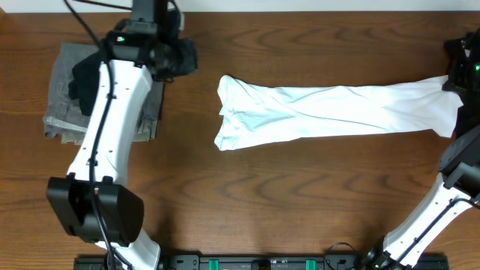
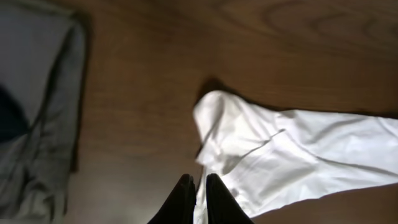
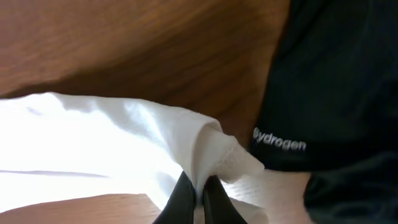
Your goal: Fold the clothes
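Observation:
Next, my right gripper lifts the pinched end over the shirt (image 2: 292, 155), then lowers it onto the shirt's middle.
The white T-shirt (image 1: 330, 109) lies bunched into a long band across the table, from the middle to the far right. No print shows on it. My right gripper (image 1: 453, 78) is shut on the shirt's right end; in the right wrist view its fingers (image 3: 198, 186) pinch a fold of white cloth (image 3: 124, 143). My left gripper (image 1: 182, 56) is at the back left, apart from the shirt's left end (image 1: 225, 112). In the left wrist view its fingers (image 2: 198, 186) are slightly open with nothing between them, and the shirt (image 2: 292, 155) lies beyond them.
A pile of folded grey clothes (image 1: 61, 101) with a dark garment (image 1: 81, 79) on it lies at the left, partly under my left arm; it also shows in the left wrist view (image 2: 37, 124). A black garment with white lettering (image 3: 329, 81) lies beside the shirt's right end.

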Motion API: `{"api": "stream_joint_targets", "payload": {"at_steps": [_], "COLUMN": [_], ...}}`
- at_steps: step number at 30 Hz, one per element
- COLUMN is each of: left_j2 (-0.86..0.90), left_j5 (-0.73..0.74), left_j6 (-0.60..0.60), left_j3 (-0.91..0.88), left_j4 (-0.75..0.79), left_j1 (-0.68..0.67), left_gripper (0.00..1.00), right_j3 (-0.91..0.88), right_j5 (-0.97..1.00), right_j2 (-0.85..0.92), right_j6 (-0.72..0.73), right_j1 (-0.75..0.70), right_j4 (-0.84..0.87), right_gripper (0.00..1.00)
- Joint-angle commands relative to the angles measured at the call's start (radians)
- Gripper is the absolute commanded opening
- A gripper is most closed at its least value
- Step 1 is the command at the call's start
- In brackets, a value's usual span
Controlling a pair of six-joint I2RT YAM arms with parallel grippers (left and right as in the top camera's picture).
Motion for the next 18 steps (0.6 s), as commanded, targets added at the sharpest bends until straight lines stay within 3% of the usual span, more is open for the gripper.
{"api": "stream_joint_targets", "payload": {"at_steps": [1,10,18], "left_j2": [-0.011,-0.011,-0.011], "left_j5": [-0.010,-0.021,-0.092], "left_j6": [-0.005,-0.005,-0.005], "left_j3": [0.005,0.004,0.004], "left_j4": [-0.026,-0.056,-0.091], "left_j1": [0.016,0.019,0.019], "left_gripper": [0.11,0.11,0.11], "right_j3": [0.059,0.066,0.058], "right_j5": [-0.077,-0.159,-0.081], "right_j2": [0.005,0.005,0.006], "right_j6": [0.098,0.348,0.423], "right_j1": [0.062,0.278,0.486], "right_j4": [-0.035,-0.047,-0.035], "right_gripper": [0.01,0.01,0.01]}}
